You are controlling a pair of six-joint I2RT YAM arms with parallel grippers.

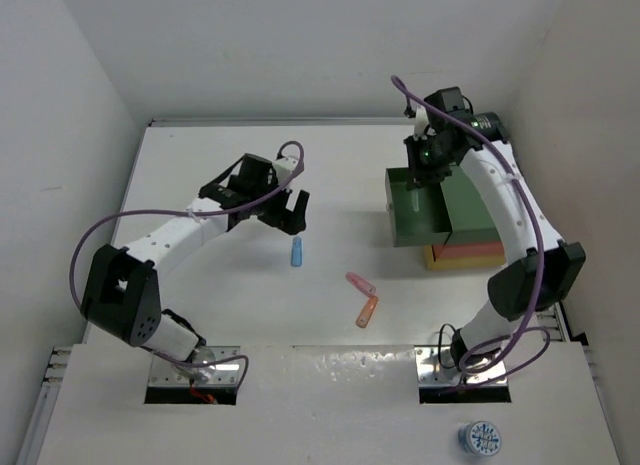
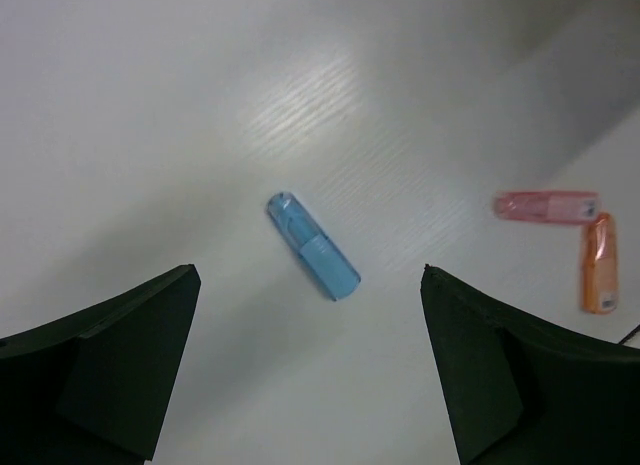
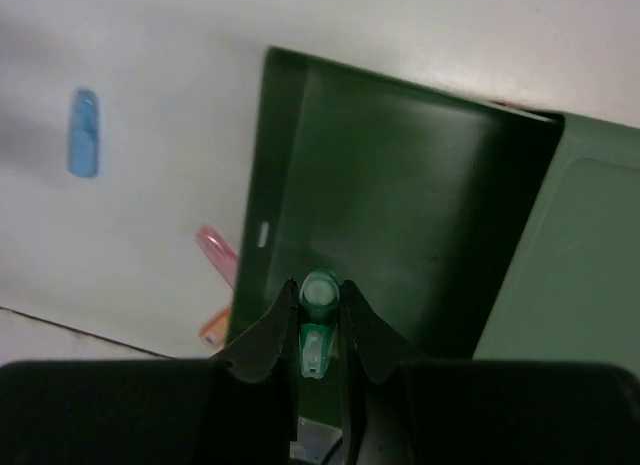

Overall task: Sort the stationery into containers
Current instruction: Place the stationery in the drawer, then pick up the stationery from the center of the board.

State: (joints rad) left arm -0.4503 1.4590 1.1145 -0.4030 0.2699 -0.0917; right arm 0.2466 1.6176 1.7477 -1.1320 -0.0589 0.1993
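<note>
The blue marker is lying below at a slant, so my left gripper should next go down with open fingers and turn them so they are on both sides of its middle [image 1: 297, 252] [image 2: 313, 247].
A blue marker [image 1: 297, 252] lies on the white table just below my left gripper [image 1: 293, 215]. In the left wrist view that marker [image 2: 313, 247] rests ahead of the open left gripper [image 2: 308, 285], and nothing is between the fingers. A pink marker [image 1: 360, 283] and an orange marker [image 1: 367, 311] lie touching at mid table. My right gripper [image 3: 319, 285] is shut on a mint green marker [image 3: 319, 297] and hovers over the green tray [image 3: 262, 185]. The green tray [image 1: 400, 230] tops a red-orange tray [image 1: 475, 248] and a yellow tray [image 1: 462, 262].
White walls close in the table at the left, back and right. A small round blue-and-white object [image 1: 481, 438] sits on the near ledge beside the right arm's base. The pink marker [image 3: 216, 251] and orange marker [image 3: 213, 328] lie in front of the green tray, a little to its left.
</note>
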